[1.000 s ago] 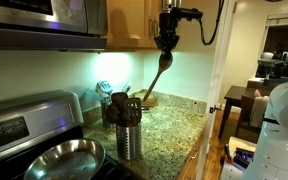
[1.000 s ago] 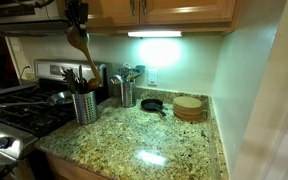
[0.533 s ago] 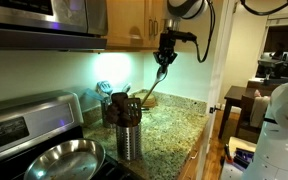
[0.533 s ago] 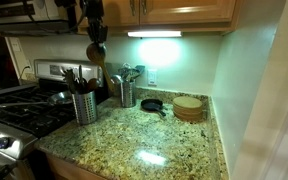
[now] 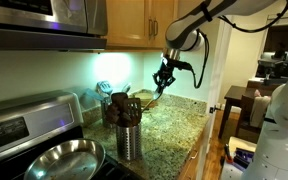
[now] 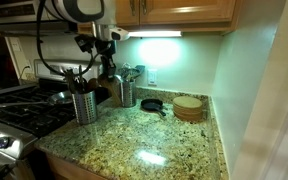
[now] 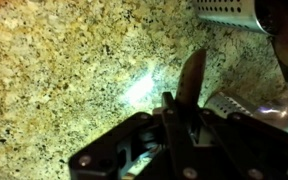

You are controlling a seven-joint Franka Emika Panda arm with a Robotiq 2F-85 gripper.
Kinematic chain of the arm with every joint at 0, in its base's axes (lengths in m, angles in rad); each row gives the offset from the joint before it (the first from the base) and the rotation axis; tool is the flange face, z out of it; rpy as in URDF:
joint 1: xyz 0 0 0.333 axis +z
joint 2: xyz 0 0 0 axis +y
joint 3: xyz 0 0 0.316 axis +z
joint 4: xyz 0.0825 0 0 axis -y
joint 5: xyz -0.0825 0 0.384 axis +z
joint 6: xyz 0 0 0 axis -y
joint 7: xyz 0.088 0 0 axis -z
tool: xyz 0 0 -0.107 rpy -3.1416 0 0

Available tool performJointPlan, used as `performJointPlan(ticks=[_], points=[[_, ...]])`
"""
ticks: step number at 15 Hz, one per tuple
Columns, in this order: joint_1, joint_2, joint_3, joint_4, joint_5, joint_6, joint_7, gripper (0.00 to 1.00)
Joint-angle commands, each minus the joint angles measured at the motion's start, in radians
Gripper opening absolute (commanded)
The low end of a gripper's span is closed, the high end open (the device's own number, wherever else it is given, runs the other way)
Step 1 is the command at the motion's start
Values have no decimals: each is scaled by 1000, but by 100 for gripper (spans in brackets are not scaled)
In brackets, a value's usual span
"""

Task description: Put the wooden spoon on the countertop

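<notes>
The bare granite [image 6: 115,121] beside the steel canister is open below my gripper, so next I will lower the spoon [image 6: 107,76] onto it and release the spoon's bowl end.
My gripper [image 5: 164,75] is shut on the bowl end of the wooden spoon [image 5: 154,95] and holds it in the air above the speckled granite countertop [image 5: 174,125]. The spoon hangs down from the jaws, handle end lowest. In the other exterior view the gripper [image 6: 104,55] is above and between the two steel canisters, with the spoon [image 6: 107,76] below it. In the wrist view the spoon [image 7: 192,78] sticks out from the shut jaws [image 7: 179,108] over the countertop [image 7: 64,70]. The spoon does not touch the counter.
A steel canister [image 6: 85,105] with dark brown utensils stands by the stove [image 6: 14,110]; a second canister [image 6: 127,92] is behind it. A small black skillet [image 6: 154,104] and a round wooden piece [image 6: 188,107] lie near the wall. A steel pan [image 5: 64,160] sits on the stove.
The gripper has come down from cabinet height toward the countertop with the spoon still in it, moving away from the stove-side canister.
</notes>
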Motion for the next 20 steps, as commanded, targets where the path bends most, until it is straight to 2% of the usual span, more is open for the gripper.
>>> performJointPlan(ticks=[1, 6, 11, 16, 20], points=[[-2, -4, -3, -135, 98, 161, 48, 10], [54, 55, 3, -236, 324, 342, 26, 10], [94, 177, 13, -228, 527, 454, 28, 10], [88, 300, 51, -202, 520, 526, 90, 10], [106, 458, 61, -168, 450, 528, 189, 9]])
